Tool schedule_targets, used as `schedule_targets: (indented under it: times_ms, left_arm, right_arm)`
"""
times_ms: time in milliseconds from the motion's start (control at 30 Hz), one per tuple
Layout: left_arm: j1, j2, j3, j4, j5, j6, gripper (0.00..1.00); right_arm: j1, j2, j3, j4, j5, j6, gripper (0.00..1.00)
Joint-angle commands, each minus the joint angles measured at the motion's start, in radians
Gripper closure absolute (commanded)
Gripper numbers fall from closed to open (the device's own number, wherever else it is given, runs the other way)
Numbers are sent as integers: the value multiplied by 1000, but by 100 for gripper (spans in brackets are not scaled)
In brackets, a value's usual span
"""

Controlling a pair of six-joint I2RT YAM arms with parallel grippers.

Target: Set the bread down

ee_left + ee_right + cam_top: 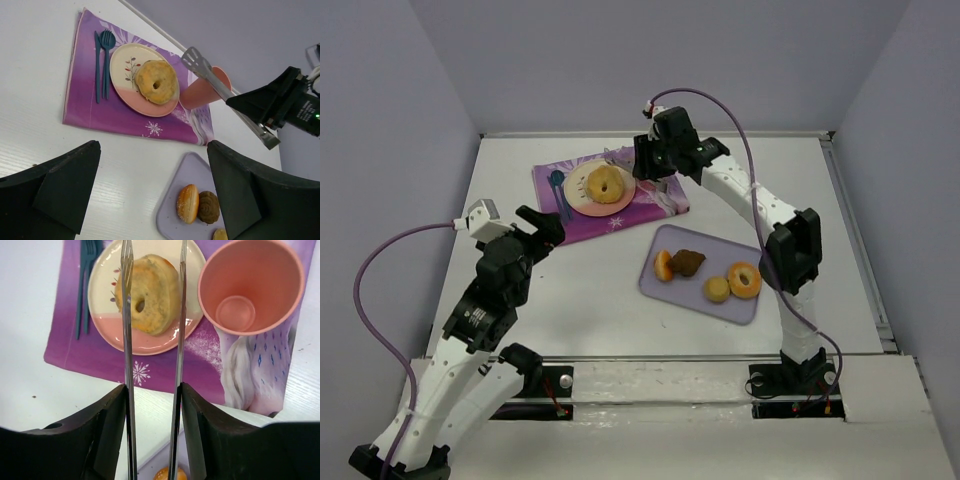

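Note:
I should raise my right gripper next, then lower and release the tongs on the empty table to the right in the top view, since the bread [605, 184] is plated.
The bread [605, 184], a golden-tan ring with a small hole, lies flat on the cream and pink plate [578, 200]. It also shows in the left wrist view [156, 82] and the right wrist view [150, 292]. My right gripper [645, 160] [152, 390] is shut on metal tongs [220, 90]. The tong arms [127, 340] are spread and raised above the plate, clear of the bread. My left gripper [548, 225] [152, 150] is open and empty over bare table, near the mat's front edge.
The plate sits on a purple placemat [655, 205] with a teal fork and knife [102, 60] on its left and a pink cup [250, 285] on its right. A lavender tray [665, 290] holds an orange-glazed donut [745, 279], a small bun [717, 289] and two more pieces.

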Motion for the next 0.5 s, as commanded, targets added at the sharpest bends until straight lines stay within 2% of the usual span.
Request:
schedule_targets:
  times_ms: [0,133,200,233,300,367,467]
  left_arm:
    - [5,9,19,15,-3,-13,1]
    - [5,9,27,12,-8,-13,1]
    - [5,9,30,12,-11,-13,1]
    - [5,7,30,14,-12,-13,1]
    - [5,6,26,14,-14,-13,1]
    - [5,6,20,17,-20,-13,1]
    - [5,15,10,26,-26,-13,1]
  right_arm:
    - [9,-162,27,28,-16,-41,49]
    - [9,-240,-10,30,-24,-35,55]
    - [9,-320,-61,36,60,-25,59]
    - [9,-350,-120,36,172,-21,61]
    - [-12,-453,-202,38,272,7,64]
    - [-61,-530,-303,44,308,41,65]
    - [-224,-686,-557,110,250,94,65]
